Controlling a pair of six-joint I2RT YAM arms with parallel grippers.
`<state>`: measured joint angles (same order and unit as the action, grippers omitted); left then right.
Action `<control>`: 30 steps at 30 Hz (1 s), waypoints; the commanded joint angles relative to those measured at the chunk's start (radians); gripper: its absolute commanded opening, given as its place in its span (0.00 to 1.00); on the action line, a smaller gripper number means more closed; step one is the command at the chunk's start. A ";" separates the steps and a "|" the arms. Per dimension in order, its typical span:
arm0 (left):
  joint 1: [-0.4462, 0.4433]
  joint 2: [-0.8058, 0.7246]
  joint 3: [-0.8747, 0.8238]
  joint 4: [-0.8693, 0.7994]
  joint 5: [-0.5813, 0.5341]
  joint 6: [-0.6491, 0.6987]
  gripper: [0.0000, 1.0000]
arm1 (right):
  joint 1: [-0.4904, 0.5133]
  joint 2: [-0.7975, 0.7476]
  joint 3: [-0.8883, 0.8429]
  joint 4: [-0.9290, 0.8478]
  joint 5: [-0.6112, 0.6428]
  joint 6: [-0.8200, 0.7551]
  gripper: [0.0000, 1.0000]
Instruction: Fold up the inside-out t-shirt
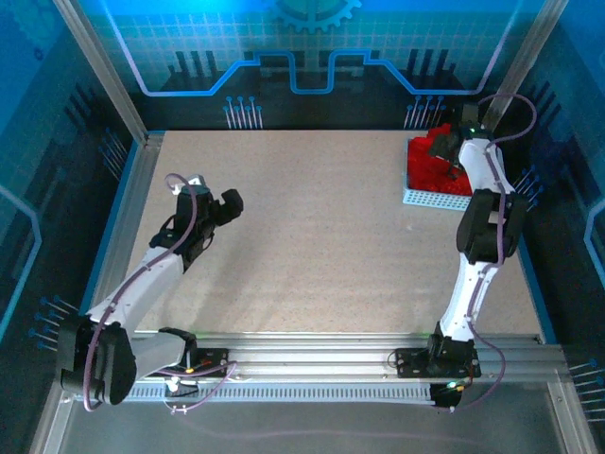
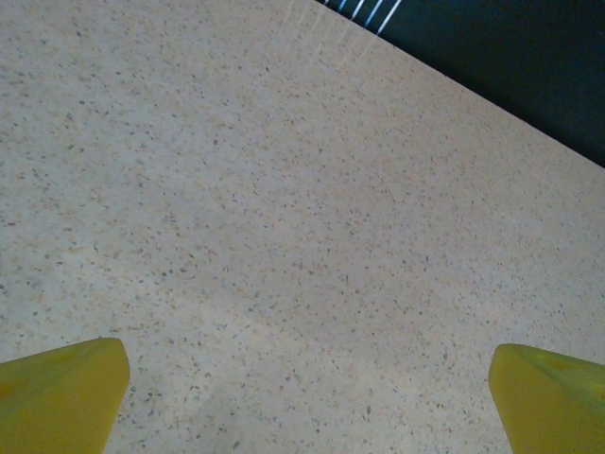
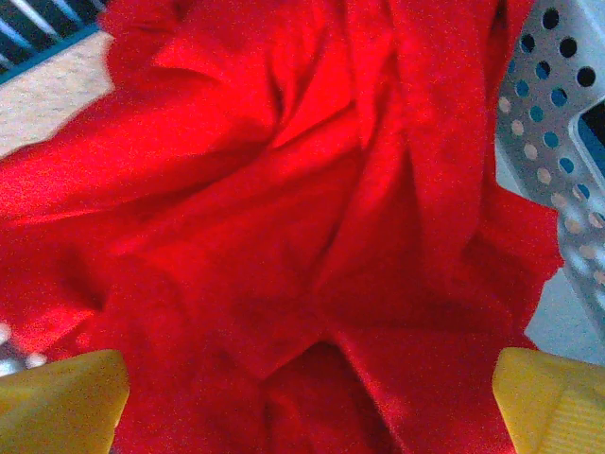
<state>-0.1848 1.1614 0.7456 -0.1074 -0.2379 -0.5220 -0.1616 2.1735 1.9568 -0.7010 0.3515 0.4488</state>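
My right gripper should go down onto the raised fold of the t-shirt next and close, because the fold is just below it, between its open fingers.
The inside-out t-shirt (image 1: 433, 163) is a crumpled heap of bright red cloth at the far right of the table, piled in the white mesh basket (image 1: 431, 199). My right gripper (image 1: 452, 151) reaches down over that heap. In the right wrist view the t-shirt (image 3: 284, 236) spreads in folds just under the right gripper (image 3: 310, 397), whose yellow fingertips (image 3: 66, 397) stand wide apart and open with nothing gripped. My left gripper (image 1: 230, 203) hovers over bare table on the left side. The left gripper (image 2: 307, 397) is open, with speckled tabletop between its yellow fingertips (image 2: 61, 392).
The basket's perforated wall (image 3: 558, 104) rises to the right of the cloth. The speckled table (image 1: 312, 227) is framed by metal rails, with blue enclosure walls at the back and sides. A dark wall (image 2: 510, 66) lies beyond the table edge ahead of the left gripper.
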 commanded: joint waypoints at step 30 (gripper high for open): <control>0.010 -0.064 0.050 -0.049 0.072 -0.018 0.99 | -0.001 0.043 0.442 -0.175 0.018 -0.026 0.00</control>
<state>-0.1841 1.1187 0.7654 -0.1307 -0.1848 -0.5259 -0.1898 2.3890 2.4012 -0.9535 0.3046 0.4725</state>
